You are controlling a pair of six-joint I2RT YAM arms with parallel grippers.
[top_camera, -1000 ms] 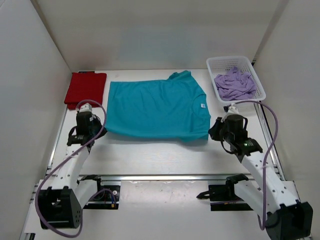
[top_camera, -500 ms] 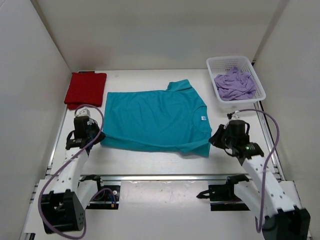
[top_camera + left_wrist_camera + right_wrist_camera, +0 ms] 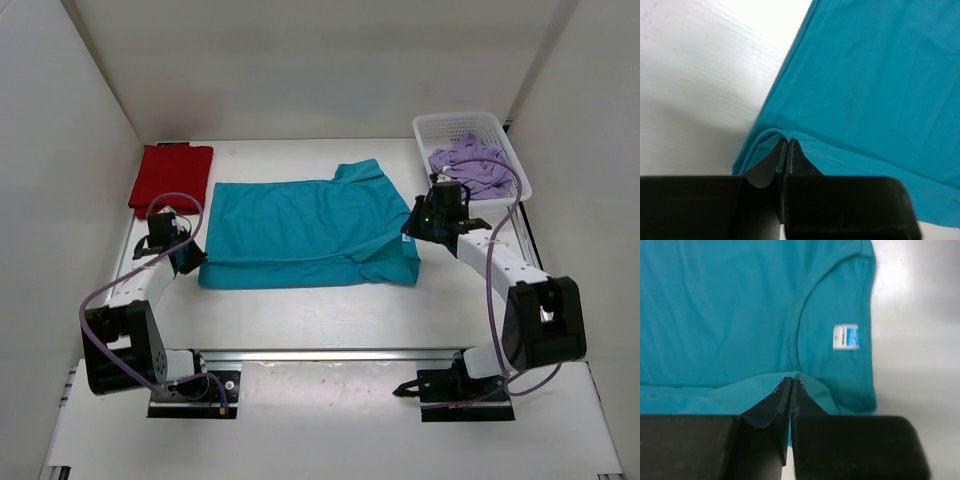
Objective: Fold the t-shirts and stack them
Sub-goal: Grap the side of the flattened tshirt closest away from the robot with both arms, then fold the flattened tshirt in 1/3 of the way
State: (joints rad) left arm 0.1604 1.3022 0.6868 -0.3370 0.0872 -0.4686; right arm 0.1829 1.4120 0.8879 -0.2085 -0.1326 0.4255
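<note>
I should next ease its pinched corner outward over the teal-blue t-shirt's flat side edge (image 3: 212,244) (image 3: 788,104), just outward of my left gripper, and release, widening the doubled cloth.
The teal-blue t-shirt (image 3: 300,225) lies spread in the middle of the table, its near strip doubled over. My left gripper (image 3: 193,257) is shut on the shirt's left near corner, and the pinched cloth shows at its tips (image 3: 789,142). My right gripper (image 3: 409,228) is shut on a fold of the same shirt (image 3: 740,315) at its right side, just short of the neckline and white tag (image 3: 846,336). The red t-shirt (image 3: 170,175) lies folded at the back left. The lavender t-shirt (image 3: 472,165) lies crumpled in the basket.
The white lattice basket (image 3: 465,118) stands at the back right, close behind my right wrist. White walls close in the table on the left, back and right. A metal rail (image 3: 320,353) runs across the near edge by the arm bases.
Both grippers first dragged the teal shirt toward the near edge, then carried the held edge down and toward the back, doubling the near part over. The right arm reached farthest inward.
</note>
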